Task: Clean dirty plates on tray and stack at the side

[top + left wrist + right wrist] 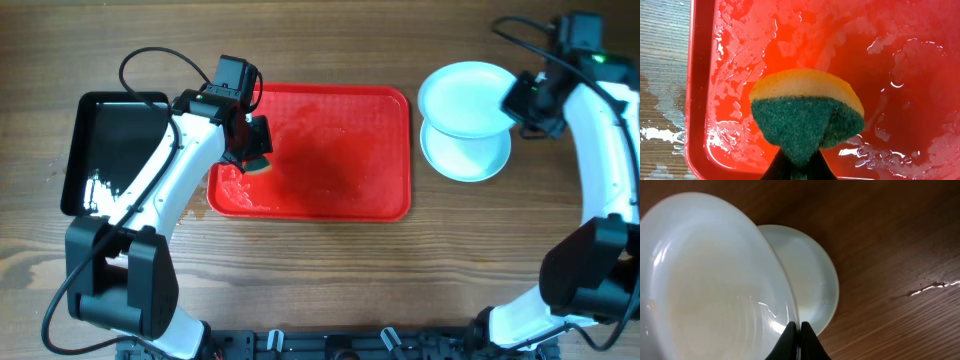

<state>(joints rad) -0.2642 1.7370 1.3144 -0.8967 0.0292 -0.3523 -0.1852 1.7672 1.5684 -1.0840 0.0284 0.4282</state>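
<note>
Next, my right gripper moves back and down over the lower plate (466, 151) (806, 282), since the held plate hangs above it and past its far edge.
The red tray (340, 150) lies at the table's middle, wet and with no plates on it; it fills the left wrist view (900, 75). My left gripper (252, 148) is shut on a yellow and green sponge (807, 117) over the tray's left part. My right gripper (520, 100) is shut on the rim of a white plate (465, 97), held tilted above a second plate (465, 155) that lies on the table right of the tray. In the right wrist view the held plate (710, 280) hides most of the lower plate (812, 280). A third plate is not visible.
A black glossy tray (110, 150) lies left of the red tray. Water streaks sit on the wood by the red tray's left rim (660, 132).
</note>
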